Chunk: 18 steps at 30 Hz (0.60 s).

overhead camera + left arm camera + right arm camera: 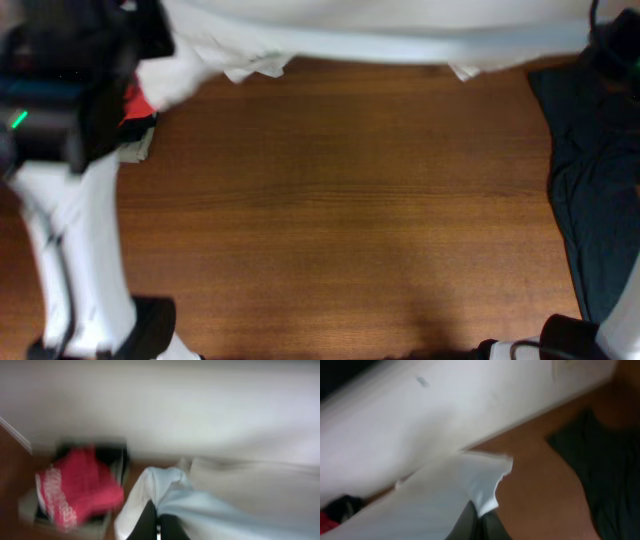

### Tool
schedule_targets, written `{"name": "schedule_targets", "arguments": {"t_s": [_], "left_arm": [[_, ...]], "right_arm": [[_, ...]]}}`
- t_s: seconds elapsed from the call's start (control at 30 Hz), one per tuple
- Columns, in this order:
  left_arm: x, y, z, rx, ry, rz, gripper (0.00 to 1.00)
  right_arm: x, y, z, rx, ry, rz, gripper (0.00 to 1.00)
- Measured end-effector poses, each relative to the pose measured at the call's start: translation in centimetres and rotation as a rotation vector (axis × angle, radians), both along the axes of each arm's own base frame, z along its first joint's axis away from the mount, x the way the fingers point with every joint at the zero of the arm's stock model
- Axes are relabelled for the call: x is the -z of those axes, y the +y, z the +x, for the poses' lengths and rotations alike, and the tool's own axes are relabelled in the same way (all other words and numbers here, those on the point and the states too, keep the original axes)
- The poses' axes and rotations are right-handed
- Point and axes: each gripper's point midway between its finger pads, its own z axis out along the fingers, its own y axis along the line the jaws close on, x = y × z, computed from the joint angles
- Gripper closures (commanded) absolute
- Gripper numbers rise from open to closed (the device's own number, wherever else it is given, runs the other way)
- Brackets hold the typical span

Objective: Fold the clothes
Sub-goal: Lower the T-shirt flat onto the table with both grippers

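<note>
The white garment still hangs in the air, so the robot's left gripper will swing down and back over the bare brown wood and release the garment's corner there.
A white garment (380,35) is stretched in the air along the table's far edge, blurred by motion. My left gripper (158,522) is shut on its left end (165,487); the left arm shows at the overhead view's top left (70,60). My right gripper (479,522) is shut on its right end, a corner of the hem (480,480); that arm is at the top right corner (610,40), its fingers hidden overhead. A dark teal garment (595,190) lies flat on the table's right side, also in the right wrist view (600,460).
A stack of folded clothes with a red item on top (138,110) sits at the table's left edge, also in the left wrist view (80,487). The brown wooden table (340,210) fills the middle. A white wall (175,405) lies behind.
</note>
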Motion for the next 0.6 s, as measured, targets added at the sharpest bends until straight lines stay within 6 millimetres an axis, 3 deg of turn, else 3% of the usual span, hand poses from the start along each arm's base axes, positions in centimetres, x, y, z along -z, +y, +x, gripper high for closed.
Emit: {"name": "schedule_targets", "arguments": {"t_s": [0.07, 0.13, 0.23, 0.27, 0.4, 0.47, 0.6], "left_arm": [[5.3, -0.4, 1.4, -0.002, 0.16, 0.002, 0.99], [12.7, -0.7, 1.9, -0.014, 0.396, 0.006, 0.99], [19.1, -0.7, 0.9, -0.04, 0.629, 0.009, 0.99], [19.9, -0.7, 0.4, -0.046, 0.673, 0.011, 0.99], [20.5, -0.5, -2.2, -0.071, 0.775, 0.003, 0.99], [20.3, -0.8, -2.6, -0.06, 0.782, -0.014, 0.99], [20.6, -2.9, -3.0, 0.001, 0.803, -0.06, 0.99]], "right_arm": [[2.1, -0.3, 0.2, 0.014, 0.067, 0.011, 0.96], [5.3, -0.5, -0.2, 0.023, 0.174, 0.035, 0.96], [9.3, -0.4, -0.9, 0.029, 0.298, 0.063, 0.96], [11.5, -0.4, -1.2, 0.03, 0.359, 0.077, 0.96], [15.7, -0.3, -1.9, 0.032, 0.468, 0.104, 0.96], [17.0, -0.2, -2.3, 0.039, 0.506, 0.115, 0.96], [17.5, -0.4, -2.6, 0.058, 0.529, 0.117, 0.96]]}}
